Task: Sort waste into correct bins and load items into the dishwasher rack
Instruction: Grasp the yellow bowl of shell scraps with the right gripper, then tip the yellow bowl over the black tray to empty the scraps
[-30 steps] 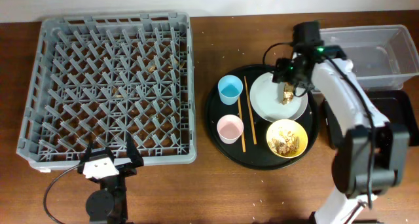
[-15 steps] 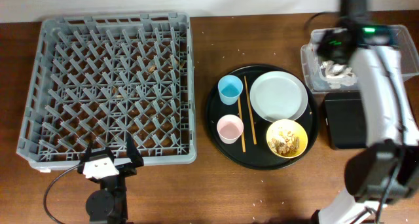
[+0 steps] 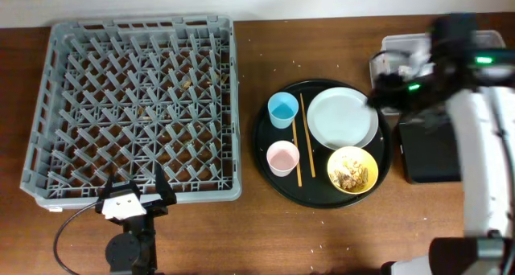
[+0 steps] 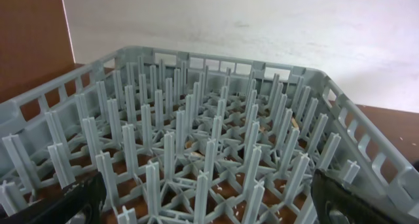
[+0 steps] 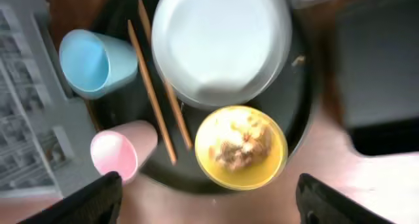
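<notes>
The robot's right gripper will next go down toward the left in the overhead view, onto the yellow bowl's rim by the chopsticks, because the bowl has tan food bits in it.
The grey dishwasher rack [image 3: 137,106] fills the left of the table and holds no items. On the round black tray [image 3: 265,138] stand a blue cup [image 3: 283,109], a pink cup [image 3: 282,158], chopsticks [image 3: 298,138], a bare pale plate [image 3: 342,118] and a yellow bowl [image 3: 353,169] of tan food bits. My right gripper [image 3: 386,88] hovers high at the tray's right edge, open and empty [image 5: 209,204], with the bowl [image 5: 241,147] and plate [image 5: 219,44] below it. My left gripper [image 3: 133,203] rests open at the rack's front edge [image 4: 209,207].
The clear tub [image 3: 402,43] stands at the back right, mostly hidden by my right arm. The shallow black tray [image 3: 430,150] lies just in front of it. Small crumbs lie on the rack floor [image 4: 196,155] and on the table.
The gold-brown wrapper is gone from the plate. My right arm swung from the plate to the clear tub, then back toward the round tray's right edge. The left arm has not moved.
</notes>
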`<state>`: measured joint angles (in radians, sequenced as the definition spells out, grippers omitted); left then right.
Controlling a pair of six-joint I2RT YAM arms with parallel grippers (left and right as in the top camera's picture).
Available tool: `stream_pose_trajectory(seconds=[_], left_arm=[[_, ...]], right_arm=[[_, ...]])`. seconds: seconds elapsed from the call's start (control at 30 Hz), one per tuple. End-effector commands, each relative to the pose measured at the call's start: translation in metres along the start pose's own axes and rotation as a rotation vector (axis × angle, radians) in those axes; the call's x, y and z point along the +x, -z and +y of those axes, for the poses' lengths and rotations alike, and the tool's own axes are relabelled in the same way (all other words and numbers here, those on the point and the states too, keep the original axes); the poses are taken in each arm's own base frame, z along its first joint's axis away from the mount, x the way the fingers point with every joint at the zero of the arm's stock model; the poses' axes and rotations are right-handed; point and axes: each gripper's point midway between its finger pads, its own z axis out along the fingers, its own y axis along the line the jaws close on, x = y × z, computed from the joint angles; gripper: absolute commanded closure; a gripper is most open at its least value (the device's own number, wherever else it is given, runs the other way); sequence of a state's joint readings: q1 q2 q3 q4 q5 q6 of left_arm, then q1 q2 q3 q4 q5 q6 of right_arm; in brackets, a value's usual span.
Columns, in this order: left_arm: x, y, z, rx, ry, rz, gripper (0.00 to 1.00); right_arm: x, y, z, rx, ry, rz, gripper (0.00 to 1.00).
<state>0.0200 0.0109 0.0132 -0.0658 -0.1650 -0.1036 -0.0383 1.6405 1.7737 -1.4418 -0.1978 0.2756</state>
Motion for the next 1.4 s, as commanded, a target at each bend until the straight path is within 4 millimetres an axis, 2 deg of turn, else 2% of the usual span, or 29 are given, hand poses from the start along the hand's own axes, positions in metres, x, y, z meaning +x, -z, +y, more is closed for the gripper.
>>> stream_pose_trajectory(seconds=[0.0,0.03,0.07,0.1,0.17,0.23,0.3,0.33,0.37,0.47,0.5,0.53,0.57,0.6,0.63,0.67,0.7,0.77,0.83,0.97,1.0,1.07,1.17,1.27,1.37], left_arm=[[0.002,0.0,0.0,0.0,-0.016,0.004,0.0],[0.002,0.0,0.0,0.0,-0.016,0.004,0.0],[0.002,0.0,0.0,0.0,-0.016,0.004,0.0],[0.002,0.0,0.0,0.0,-0.016,0.004,0.0],[0.002,0.0,0.0,0.0,-0.016,0.004,0.0],[0.002,0.0,0.0,0.0,-0.016,0.004,0.0],[0.002,0.0,0.0,0.0,-0.016,0.004,0.0],[0.002,0.0,0.0,0.0,-0.016,0.004,0.0],[0.002,0.0,0.0,0.001,-0.016,0.004,0.0],[0.002,0.0,0.0,0.0,-0.016,0.004,0.0],[0.002,0.0,0.0,0.0,-0.016,0.004,0.0],[0.002,0.0,0.0,0.0,-0.016,0.004,0.0],[0.002,0.0,0.0,0.0,-0.016,0.004,0.0],[0.002,0.0,0.0,0.0,-0.016,0.004,0.0],[0.002,0.0,0.0,0.0,-0.016,0.004,0.0],[0.002,0.0,0.0,0.0,-0.016,0.004,0.0],[0.002,0.0,0.0,0.001,-0.016,0.004,0.0],[0.002,0.0,0.0,0.0,-0.016,0.004,0.0],[0.002,0.0,0.0,0.0,-0.016,0.004,0.0],[0.002,0.0,0.0,0.001,-0.016,0.004,0.0],[0.002,0.0,0.0,0.0,-0.016,0.004,0.0],[0.002,0.0,0.0,0.0,-0.016,0.004,0.0],[0.002,0.0,0.0,0.0,-0.016,0.004,0.0],[0.002,0.0,0.0,0.0,-0.016,0.004,0.0],[0.002,0.0,0.0,0.0,-0.016,0.004,0.0]], right_arm=[[0.042,-0.074,0.023,0.079,0.11,0.126,0.19],[0.054,-0.099,0.03,0.077,0.155,0.14,0.21],[0.062,-0.113,0.033,0.074,0.18,0.147,0.22],[0.081,-0.143,0.034,0.071,0.22,0.164,0.26],[0.102,-0.169,0.029,0.075,0.248,0.187,0.32],[0.113,-0.181,0.025,0.079,0.261,0.201,0.36],[0.119,-0.189,0.025,0.086,0.274,0.22,0.45],[0.12,-0.19,0.024,0.089,0.272,0.226,0.54],[0.121,-0.19,0.022,0.096,0.273,0.227,0.57],[0.132,-0.198,0.003,0.159,0.274,0.247,0.64],[0.133,-0.199,0.003,0.16,0.274,0.248,0.7],[0.13,-0.199,0.005,0.154,0.275,0.236,0.89],[0.128,-0.199,0.006,0.15,0.276,0.229,0.96],[0.121,-0.194,0.012,0.141,0.277,0.214,0.96],[0.107,-0.176,0.025,0.125,0.278,0.191,0.96],[0.074,-0.122,0.047,0.095,0.277,0.123,0.96],[0.053,-0.086,0.053,0.058,0.279,0.071,0.96],[0.036,-0.054,0.048,-0.004,0.278,0.023,0.96],[0.018,-0.035,0.014,-0.088,0.21,-0.003,0.96],[-0.005,-0.019,-0.055,-0.187,0.081,-0.062,0.96],[-0.007,-0.017,-0.073,-0.233,0.047,-0.088,0.96],[-0.009,-0.017,-0.093,-0.311,-0.001,-0.127,0.96],[-0.011,-0.031,-0.14,-0.396,-0.137,-0.223,0.96],[-0.005,-0.049,-0.156,-0.454,-0.19,-0.265,0.96],[0.002,-0.069,-0.161,-0.468,-0.212,-0.243,0.96]])
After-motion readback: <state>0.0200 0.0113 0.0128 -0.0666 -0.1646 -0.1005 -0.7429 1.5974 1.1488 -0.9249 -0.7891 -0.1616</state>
